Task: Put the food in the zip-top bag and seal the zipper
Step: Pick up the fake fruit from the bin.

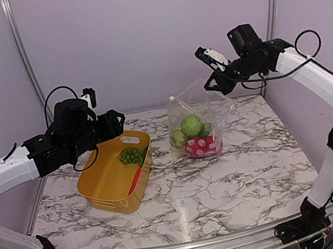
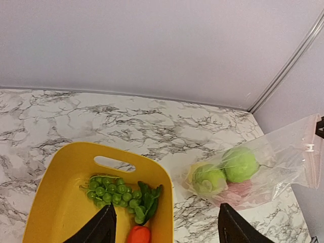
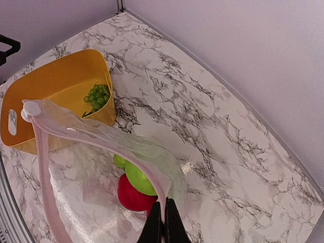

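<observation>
The green grapes are below, between the yellow bin's sides, so the robot's left gripper should next lower its open fingers past the bin's rim onto the grapes' stemmed end (image 1: 126,155) (image 2: 96,187) and close.
The clear zip-top bag (image 1: 198,114) stands on the marble table with round green food (image 1: 191,124) and a red spotted piece (image 1: 201,146) inside. My right gripper (image 3: 163,223) is shut on the bag's pink zipper (image 3: 116,147) and holds that edge up; in the top view this gripper (image 1: 216,83) is above the bag's right side. The mouth gapes open, with a white slider (image 3: 30,109) at the far end. Green grapes (image 2: 109,191) and an orange-red piece (image 2: 138,234) lie in the yellow bin (image 1: 107,190). My left gripper (image 2: 167,223) hangs open above the bin's right edge, holding nothing.
The yellow bin (image 2: 61,202) has a handle slot on its far wall and sits left of the bag. Lilac walls with metal posts close the back and sides. Bare marble table (image 1: 229,184) stretches in front of the bag and the bin.
</observation>
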Robot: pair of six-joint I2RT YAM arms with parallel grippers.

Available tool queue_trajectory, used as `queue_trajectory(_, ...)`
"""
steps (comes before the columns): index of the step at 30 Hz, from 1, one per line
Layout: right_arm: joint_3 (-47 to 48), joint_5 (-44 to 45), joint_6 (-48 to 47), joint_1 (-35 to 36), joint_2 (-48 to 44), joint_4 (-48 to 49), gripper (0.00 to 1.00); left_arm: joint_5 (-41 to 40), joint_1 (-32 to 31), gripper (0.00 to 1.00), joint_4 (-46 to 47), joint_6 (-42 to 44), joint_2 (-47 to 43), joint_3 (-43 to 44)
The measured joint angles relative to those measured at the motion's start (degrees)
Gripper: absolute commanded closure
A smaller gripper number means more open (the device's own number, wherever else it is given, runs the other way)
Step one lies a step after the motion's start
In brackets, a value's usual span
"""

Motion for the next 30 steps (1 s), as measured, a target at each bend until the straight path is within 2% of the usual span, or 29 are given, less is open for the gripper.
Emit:
queue_trajectory(7, 0.0, 0.04, -0.35, 0.0, 0.04, 0.02, 1.0, 0.94, 7.37, 0.48, -6.38, -0.55, 1.44, -3.82)
queue_trajectory(11, 0.0, 0.07, -0.37, 0.0, 0.09, 0.02, 1.0, 5.05, 10.56, 0.47, -9.57, -4.28, 9.31, -0.5)
queue_trajectory(14, 0.0, 0.07, -0.55, 0.0, 0.09, 0.11, 1.0, 7.5, 11.34, 0.48, -9.6, -10.16, 14.45, -0.11)
queue_trajectory(22, -0.28, -0.04, -0.76, 0.0, 0.07, 0.44, 1.0, 10.91, 10.93, 0.54, 2.6, -31.28, 19.54, -8.52)
queue_trajectory(30, -2.43, -1.14, -0.83, 0.0, 0.0, 1.53, 1.0, 8.46, 10.49, 0.54, 8.35, -41.0, 25.2, -6.84)
